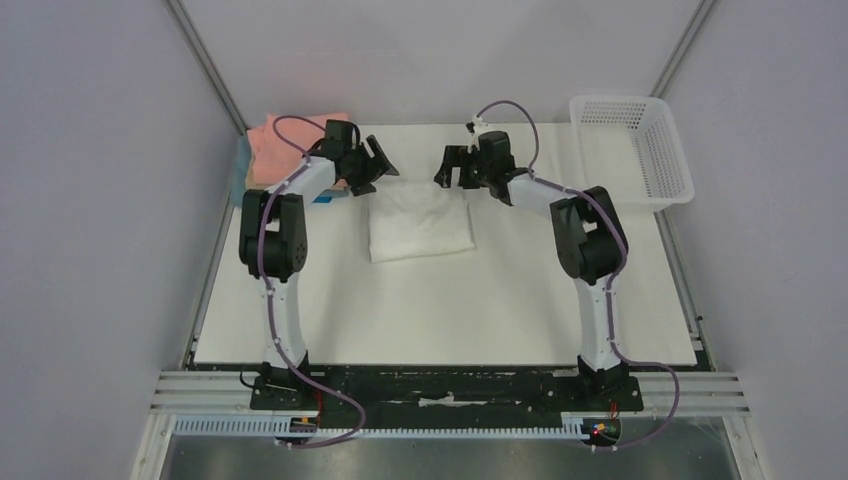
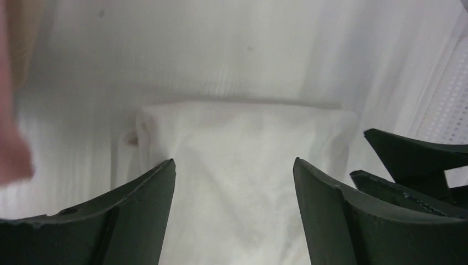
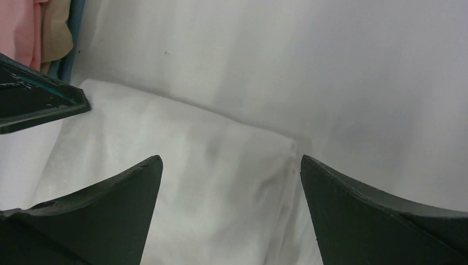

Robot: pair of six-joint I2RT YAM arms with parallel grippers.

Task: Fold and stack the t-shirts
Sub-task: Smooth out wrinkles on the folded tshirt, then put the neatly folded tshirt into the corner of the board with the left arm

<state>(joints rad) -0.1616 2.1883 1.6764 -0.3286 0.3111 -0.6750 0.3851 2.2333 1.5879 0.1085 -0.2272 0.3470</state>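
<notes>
My left gripper needs to come back next and go down onto the t-shirt's side edge facing the salmon-pink stack, because the white t-shirt is already folded.
The white t-shirt lies folded into a rectangle on the table's far middle. My left gripper is open above its far left corner; my right gripper is open above its far right corner. Neither holds cloth. In the left wrist view the white t-shirt lies below the spread gripper. In the right wrist view the shirt lies below the open gripper. A stack of folded shirts with the salmon-pink one on top sits at the far left; tan and blue edges show beneath it.
A white lattice basket stands at the far right corner of the white table. Grey walls close in the sides and back. The left gripper's finger shows in the right wrist view.
</notes>
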